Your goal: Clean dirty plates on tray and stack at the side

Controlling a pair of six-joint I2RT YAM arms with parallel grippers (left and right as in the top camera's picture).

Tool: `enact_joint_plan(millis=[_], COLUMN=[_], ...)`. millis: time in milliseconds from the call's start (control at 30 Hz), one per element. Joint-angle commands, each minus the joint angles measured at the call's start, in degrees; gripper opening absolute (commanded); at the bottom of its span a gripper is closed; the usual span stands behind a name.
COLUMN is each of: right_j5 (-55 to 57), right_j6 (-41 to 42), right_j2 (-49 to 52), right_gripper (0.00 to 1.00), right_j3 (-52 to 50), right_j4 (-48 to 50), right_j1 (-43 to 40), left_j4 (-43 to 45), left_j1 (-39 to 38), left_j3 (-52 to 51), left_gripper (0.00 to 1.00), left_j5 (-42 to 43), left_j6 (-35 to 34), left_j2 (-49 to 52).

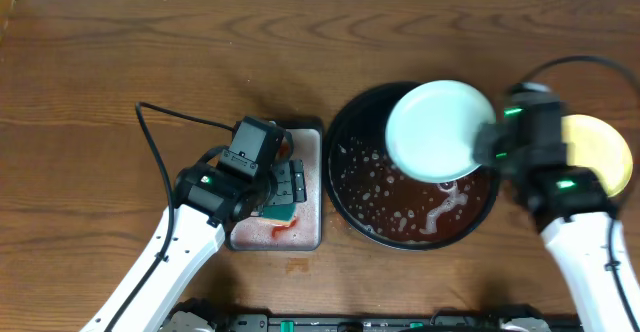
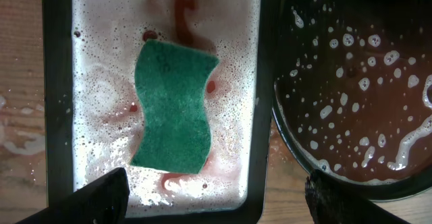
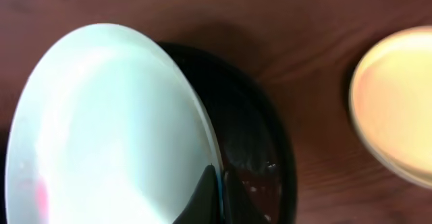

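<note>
The right gripper should next bring the mint-white plate past the tray's rim and down onto the yellow plate (image 1: 602, 152), as that plate is lying on the wood next to the tray.
My right gripper (image 1: 492, 144) is shut on the rim of a pale mint-white plate (image 1: 436, 130) and holds it above the black tray (image 1: 350, 112). The tray holds reddish foamy water. In the right wrist view the fingers (image 3: 217, 196) pinch the plate's edge (image 3: 101, 129) over the tray (image 3: 270, 156). A yellow plate (image 1: 602, 152) lies on the wood to the right, and shows in the right wrist view (image 3: 398, 109). My left gripper (image 2: 216, 197) is open and empty above the silver pan (image 2: 61, 116), near the teal sponge (image 2: 172, 106). A third plate is not visible.
The silver pan (image 1: 310, 234) with foamy pink water and the sponge (image 1: 280, 212) stands left of the tray. The tray's rim (image 2: 283, 136) lies close beside the pan. A black cable (image 1: 150, 142) runs over the table at the left.
</note>
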Motion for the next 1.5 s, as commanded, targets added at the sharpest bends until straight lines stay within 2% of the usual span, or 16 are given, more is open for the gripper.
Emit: enact_joint_plan(millis=[0,33,167,267,433,567,767,800,833,867,900,1167,1333,1467], right_j5=[-23.0,-25.2,-25.8,-26.3,-25.3,-23.2,-17.9,-17.9,-18.8,-19.6,-21.2,-39.0,-42.6,-40.6], right_j6=[1.4,1.4,1.5,4.7,7.1,6.9,2.4,0.8,-0.8,-1.3,-1.1,2.4,2.6,-2.2], right_j2=[0.7,1.7,6.3,11.6,20.9,27.2,30.8,30.8,30.5,30.2,29.5,17.7,5.0,-5.3], right_gripper=[0.01,0.01,0.01,0.01,0.01,0.01,0.01,0.06,0.25,0.38,0.43,0.47,0.47,0.48], right_j3=[0.5,0.5,0.5,0.5,0.5,0.5,0.5,0.5,0.5,0.7,0.8,0.9,0.9,0.9], right_j4=[0.3,0.2,1.0,2.8,8.9,12.4,15.0,16.3,17.6,18.1,18.4,20.4,17.5,11.0], right_j1=[-13.6,-19.2,-32.7,-40.8,-49.6,-53.3,-53.4,-53.4,-53.4,-53.4,-53.4,-49.0,-38.7,-28.3], left_j4=[-0.1,-0.1,-0.1,-0.1,-0.1,-0.1,-0.1,-0.1,-0.1,-0.1,-0.1,-0.1,-0.1,-0.1], left_j1=[0.3,0.3,0.3,0.3,0.3,0.3,0.3,0.3,0.3,0.3,0.3,0.3,0.3,0.3], left_j3=[1.6,1.6,1.6,1.6,1.6,1.6,1.6,1.6,1.6,1.6,1.6,1.6,1.6,1.6], left_gripper=[0.84,0.84,0.84,0.84,0.84,0.84,0.84,0.84,0.84,0.84,0.84,0.84,0.84,0.84], left_j5=[0.1,0.1,0.1,0.1,0.1,0.1,0.1,0.1,0.1,0.1,0.1,0.1,0.1,0.1], left_j6=[-0.3,-0.3,-0.3,-0.3,-0.3,-0.3,-0.3,-0.3,-0.3,-0.3,-0.3,-0.3,-0.3,-0.3], left_j2=[0.0,0.0,0.0,0.0,0.0,0.0,0.0,0.0,0.0,0.0,0.0,0.0,0.0,0.0])
